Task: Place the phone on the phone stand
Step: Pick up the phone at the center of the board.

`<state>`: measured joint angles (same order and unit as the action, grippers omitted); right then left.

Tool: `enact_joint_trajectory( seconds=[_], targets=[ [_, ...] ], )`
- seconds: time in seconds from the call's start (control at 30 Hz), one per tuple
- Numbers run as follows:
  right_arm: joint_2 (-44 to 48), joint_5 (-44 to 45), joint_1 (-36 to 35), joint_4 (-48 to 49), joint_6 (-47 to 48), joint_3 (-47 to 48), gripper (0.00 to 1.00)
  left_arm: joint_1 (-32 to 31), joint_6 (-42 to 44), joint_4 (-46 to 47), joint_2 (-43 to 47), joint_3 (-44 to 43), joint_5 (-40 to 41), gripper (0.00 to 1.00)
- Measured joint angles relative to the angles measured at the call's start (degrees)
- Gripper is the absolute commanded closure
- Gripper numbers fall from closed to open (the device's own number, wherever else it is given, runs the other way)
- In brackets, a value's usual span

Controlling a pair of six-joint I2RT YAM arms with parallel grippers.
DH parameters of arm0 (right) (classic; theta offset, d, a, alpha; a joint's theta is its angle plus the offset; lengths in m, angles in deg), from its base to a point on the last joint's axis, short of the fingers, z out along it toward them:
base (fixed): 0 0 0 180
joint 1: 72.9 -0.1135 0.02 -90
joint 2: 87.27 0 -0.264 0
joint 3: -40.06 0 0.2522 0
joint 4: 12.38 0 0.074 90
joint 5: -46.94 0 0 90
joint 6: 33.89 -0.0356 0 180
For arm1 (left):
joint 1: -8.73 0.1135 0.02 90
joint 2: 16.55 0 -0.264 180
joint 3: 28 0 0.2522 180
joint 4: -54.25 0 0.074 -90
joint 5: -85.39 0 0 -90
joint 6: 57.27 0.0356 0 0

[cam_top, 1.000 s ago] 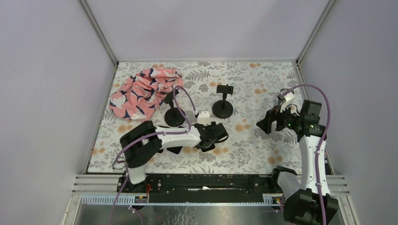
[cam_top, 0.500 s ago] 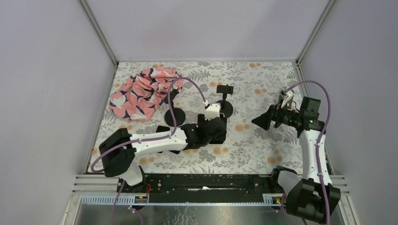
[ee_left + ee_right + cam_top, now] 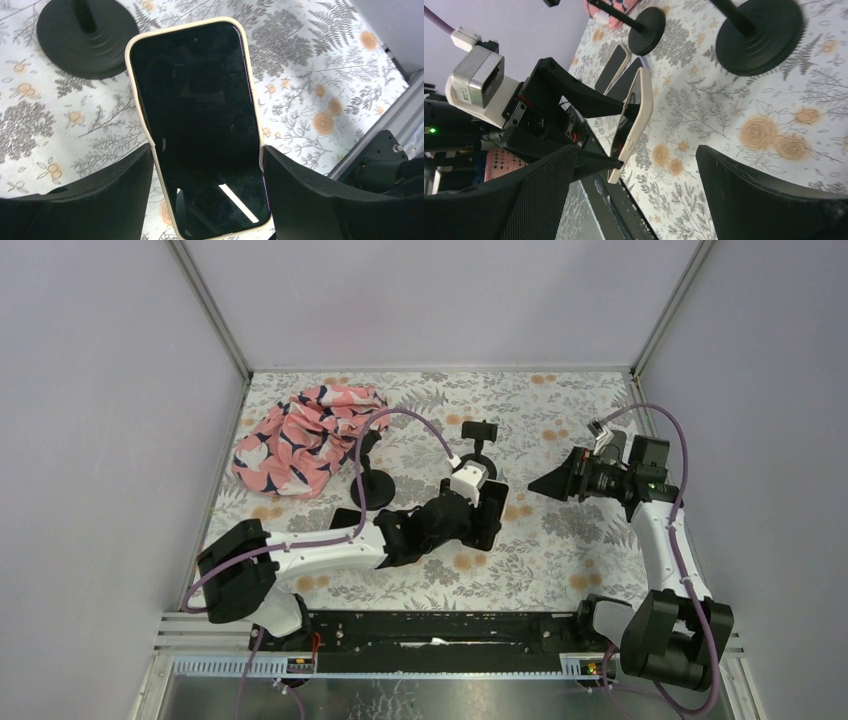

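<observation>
The left gripper's fingers leave the phone's loose end (image 3: pixel 502 508) (image 3: pixel 639 124) uncovered, so next my right gripper should travel left in the top view, bringing its open fingers around that end of the phone.
A phone (image 3: pixel 197 115) with a black screen and a cream case is lifted off the table, tilted. My left gripper (image 3: pixel 205 155) is shut on its long edges near the lower end. From above, the phone (image 3: pixel 493 510) hangs just in front of the phone stand (image 3: pixel 476 435), a black post with a small clamp on a round base (image 3: pixel 82 37). The right wrist view shows the phone (image 3: pixel 638 112) edge-on. My right gripper (image 3: pixel 545 484) stands open and holds nothing, to the right of the stand, facing the phone.
A second black stand (image 3: pixel 370 483) stands left of the first one. A pink patterned cloth (image 3: pixel 305 437) lies at the back left. A flat dark thing with a pale rim (image 3: pixel 613 67) lies on the floral table cover (image 3: pixel 560 550) near the left arm.
My left arm has swung right and away from its base, carrying the phone up to the front of the phone stand. My right gripper has moved back and a little left.
</observation>
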<state>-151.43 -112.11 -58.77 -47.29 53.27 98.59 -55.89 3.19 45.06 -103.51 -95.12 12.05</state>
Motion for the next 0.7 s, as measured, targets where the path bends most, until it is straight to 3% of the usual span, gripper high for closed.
enact_joint_trajectory(
  seconds=[0.43,0.7],
  targets=[
    [-4.9,2.3,-7.3,4.7,-5.5,-1.6,0.09,-2.5,3.0,5.2,-2.2,-3.0,-2.5,0.78],
    [-6.3,2.4,-9.3,5.7,-7.1,-1.6,0.27,-4.0,4.2,5.7,-4.4,-5.1,-2.2,0.78]
  ],
)
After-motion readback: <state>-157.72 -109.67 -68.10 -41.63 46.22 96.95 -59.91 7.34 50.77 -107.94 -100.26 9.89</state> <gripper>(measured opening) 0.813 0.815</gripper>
